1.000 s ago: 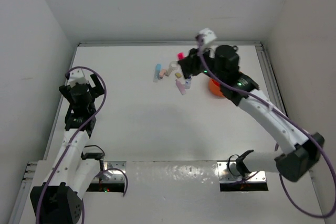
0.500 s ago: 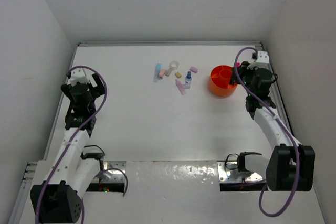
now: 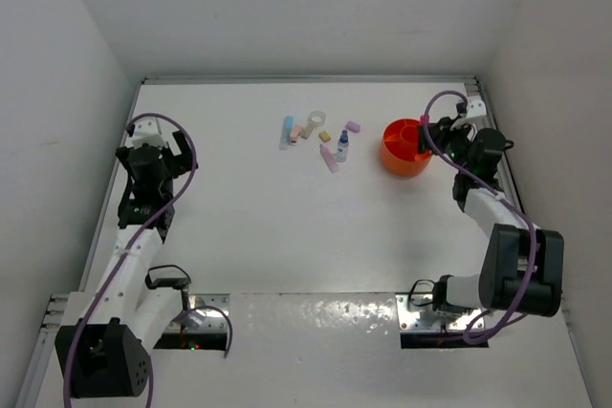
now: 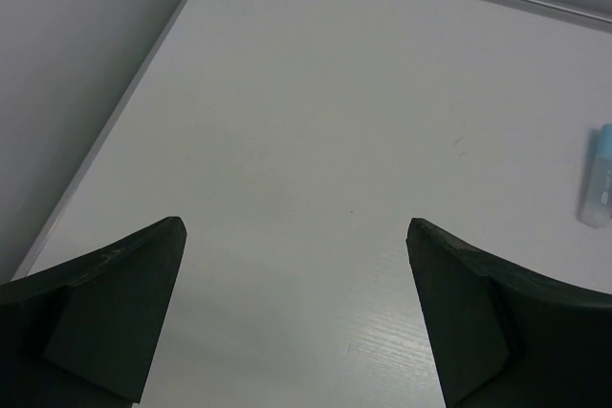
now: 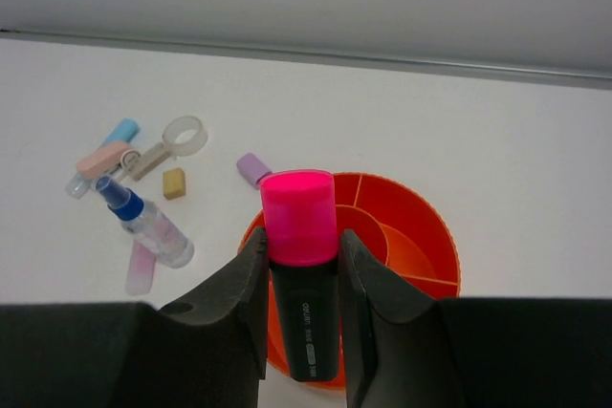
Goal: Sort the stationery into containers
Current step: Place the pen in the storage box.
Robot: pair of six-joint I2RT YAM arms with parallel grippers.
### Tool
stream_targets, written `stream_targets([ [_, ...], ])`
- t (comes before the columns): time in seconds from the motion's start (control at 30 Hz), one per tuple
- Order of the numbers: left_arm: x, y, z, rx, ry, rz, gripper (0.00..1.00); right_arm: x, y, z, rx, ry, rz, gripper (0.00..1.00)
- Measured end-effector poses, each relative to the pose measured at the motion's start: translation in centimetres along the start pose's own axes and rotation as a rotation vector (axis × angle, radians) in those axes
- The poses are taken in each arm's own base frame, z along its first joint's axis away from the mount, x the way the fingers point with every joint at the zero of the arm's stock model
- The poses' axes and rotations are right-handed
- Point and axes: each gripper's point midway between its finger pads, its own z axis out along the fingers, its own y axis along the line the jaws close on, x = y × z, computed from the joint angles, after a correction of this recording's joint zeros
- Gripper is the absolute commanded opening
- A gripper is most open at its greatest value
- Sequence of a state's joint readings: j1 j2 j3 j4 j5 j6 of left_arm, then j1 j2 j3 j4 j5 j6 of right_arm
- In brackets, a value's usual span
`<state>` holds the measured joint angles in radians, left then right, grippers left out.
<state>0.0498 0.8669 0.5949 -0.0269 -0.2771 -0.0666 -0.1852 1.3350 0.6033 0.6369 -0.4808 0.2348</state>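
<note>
My right gripper comes down over the orange tub's side section point(image 5: 423, 289) next, beside its round inner cup, and releases the pink marker point(image 5: 302, 226), because the tub stands open below.
My right gripper point(image 5: 301, 241) is shut on the pink marker point(image 5: 302, 226), a black body with a pink end. It holds the marker above the near rim of the orange tub point(image 5: 432, 236). From above, that gripper point(image 3: 435, 129) is just right of the tub point(image 3: 396, 165). The other pieces lie left of the tub: a clear ring point(image 3: 316, 119), a tan block point(image 3: 324, 137), a lilac piece point(image 3: 353, 127), a blue bottle point(image 3: 342, 147) and pastel blue point(image 3: 287, 128) and pink point(image 3: 329, 160) pieces. My left gripper point(image 3: 150, 155) is open and empty at the far left.
White walls close in the table at the left, back and right. A raised rail point(image 3: 306, 78) runs along the back edge. The left wrist view shows bare tabletop between the fingers and the pastel blue piece point(image 4: 599, 174) at its right edge.
My right arm has swung from over the stationery group to the right side beside the tub, carrying the marker. My left arm has barely shifted.
</note>
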Motion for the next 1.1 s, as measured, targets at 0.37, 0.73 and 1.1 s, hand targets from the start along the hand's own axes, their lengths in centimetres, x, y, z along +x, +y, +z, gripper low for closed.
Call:
stream_targets([
  [0.37, -0.8, -1.1, -0.1, 0.067, -0.011, -0.001, 0.99, 0.2, -1.9, 0.6, -0.024, -0.133, -0.023, 0.0],
  [0.73, -0.9, -1.2, -0.1, 0.075, -0.012, 0.001, 0.99, 1.8, -3.1, 1.4, -0.053, -0.169, 0.046, 0.0],
  [1.1, -1.3, -1.0, -0.1, 0.069, -0.019, 0.002, 0.99, 4.7, -3.2, 0.8, -0.045, -0.12, 0.089, 0.17],
])
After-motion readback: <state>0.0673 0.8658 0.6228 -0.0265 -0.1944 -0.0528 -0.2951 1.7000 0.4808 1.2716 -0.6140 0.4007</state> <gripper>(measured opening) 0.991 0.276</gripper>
